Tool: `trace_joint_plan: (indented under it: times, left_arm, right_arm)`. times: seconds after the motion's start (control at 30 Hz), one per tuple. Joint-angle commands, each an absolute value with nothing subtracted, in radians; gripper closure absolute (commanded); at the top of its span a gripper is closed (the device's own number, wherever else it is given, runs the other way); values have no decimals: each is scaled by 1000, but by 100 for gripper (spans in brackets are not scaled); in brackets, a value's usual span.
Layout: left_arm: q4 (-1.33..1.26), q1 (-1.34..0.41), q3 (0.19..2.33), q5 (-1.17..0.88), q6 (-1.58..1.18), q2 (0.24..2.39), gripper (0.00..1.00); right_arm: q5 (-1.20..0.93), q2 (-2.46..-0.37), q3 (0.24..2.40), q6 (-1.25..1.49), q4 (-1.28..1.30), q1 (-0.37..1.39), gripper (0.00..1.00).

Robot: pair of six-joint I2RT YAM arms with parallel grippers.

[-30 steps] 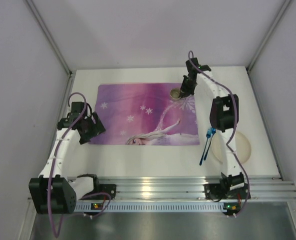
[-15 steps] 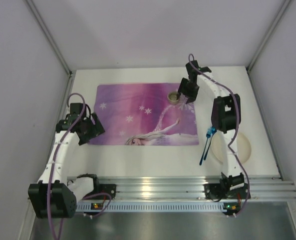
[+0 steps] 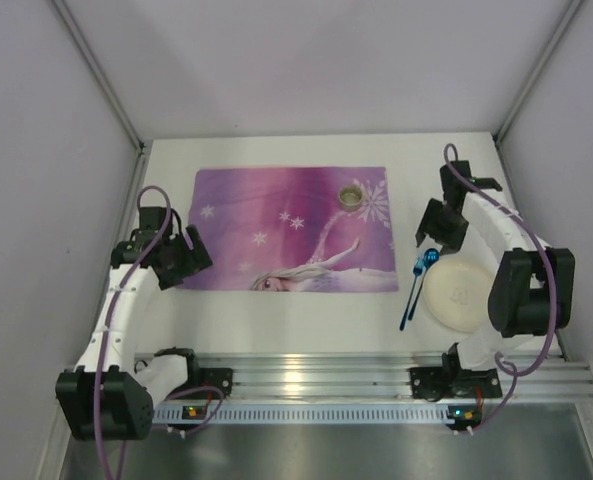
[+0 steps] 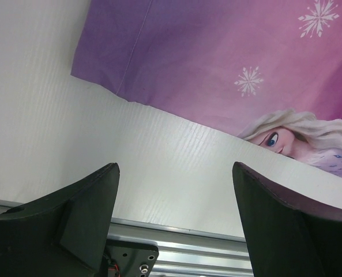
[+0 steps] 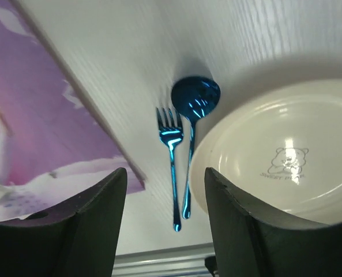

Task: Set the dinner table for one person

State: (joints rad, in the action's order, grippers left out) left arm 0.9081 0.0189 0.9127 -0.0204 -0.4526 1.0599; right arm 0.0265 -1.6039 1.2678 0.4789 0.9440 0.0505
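I should next move my right gripper down and back astride the cream plate's rim beside the spoon and close, as the plate is still off the placemat (image 3: 276, 225).
The white dinner table (image 3: 306, 325) carries a purple printed placemat (image 3: 276, 225) with a small round cup (image 3: 351, 195) standing upright at its far right. To the right of the mat, a blue fork (image 5: 172, 167) and blue spoon (image 5: 191, 121) lie side by side, with a cream plate (image 3: 463, 295) touching them on the right. My right gripper (image 3: 434, 232) hovers open and empty just beyond the cutlery; in its wrist view the right gripper (image 5: 165, 173) frames the fork and the plate (image 5: 280, 156). My left gripper (image 3: 176, 268) is open and empty over the mat's near-left corner, as the left gripper (image 4: 175, 167) shows.
An aluminium rail (image 3: 376, 375) runs along the near edge by the arm bases. Grey walls enclose the table on the left, right and far side. Bare tabletop (image 4: 72, 133) lies left of the placemat (image 4: 217, 57).
My right gripper opened and left the cup standing on the placemat. It then swung right and nearer, to above the fork, spoon and plate. The left arm stayed put.
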Motion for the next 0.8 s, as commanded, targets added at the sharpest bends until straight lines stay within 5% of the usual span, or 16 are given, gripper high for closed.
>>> trace_joint_plan:
  times: [0.0,0.6,0.77]
  left_arm:
    - [890,17,920,-26,-449,1022,16]
    - [894,3,920,-14,-451,982,16]
    - [894,5,919,-9,-453,977,16]
  right_arm:
    - [37,-1614,1157,457,925,63,44]
    - [144,-1746,1098,443,893,98,68]
    - [184,-1749,1112,442,907,107,100]
